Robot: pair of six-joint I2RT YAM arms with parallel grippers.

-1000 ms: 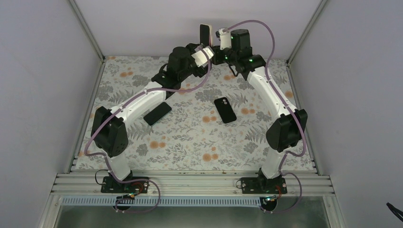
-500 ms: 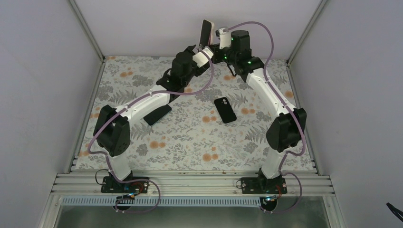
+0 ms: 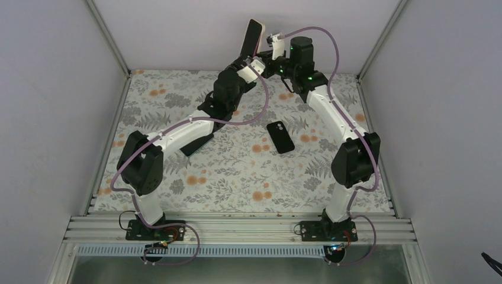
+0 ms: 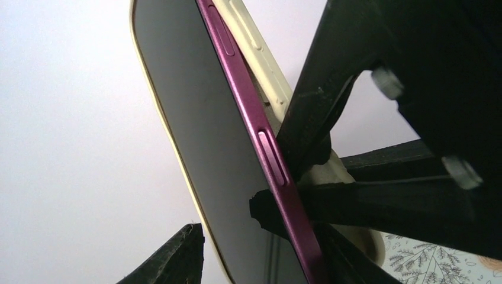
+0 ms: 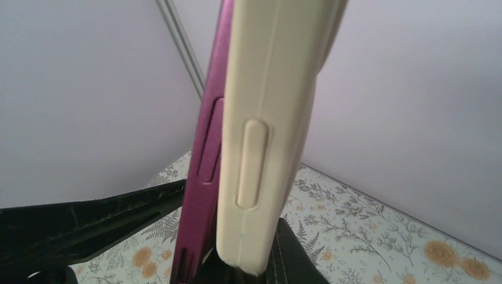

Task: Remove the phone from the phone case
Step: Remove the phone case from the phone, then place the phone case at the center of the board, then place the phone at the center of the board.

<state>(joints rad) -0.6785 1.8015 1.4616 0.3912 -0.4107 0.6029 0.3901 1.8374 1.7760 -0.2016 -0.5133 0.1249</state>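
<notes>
My right gripper carries the cream case back and down next and releases it on clear tabletop beside the black case.
A phone with a magenta frame (image 4: 248, 112) sits in a cream case (image 4: 260, 56), held upright in the air at the back of the table (image 3: 253, 36). One long edge of the phone stands clear of the case; the other edge is still inside the cream rim. My left gripper (image 4: 260, 242) is closing across the phone's lower part. My right gripper (image 5: 254, 272) is shut on the bottom end of the case (image 5: 266, 118), with the magenta phone edge (image 5: 207, 148) apart beside it. In the top view both grippers, left (image 3: 250, 61) and right (image 3: 265, 56), meet under the phone.
An empty black phone (image 3: 280, 136) case lies flat on the flowered table (image 3: 237, 171) right of centre. Another black slab (image 3: 195, 144) lies partly under my left arm. White walls and metal posts close in the back and sides.
The phone has risen a little and tipped, its top leaning right, so more of its black face now shows from above. My left arm has stretched further toward the back centre.
</notes>
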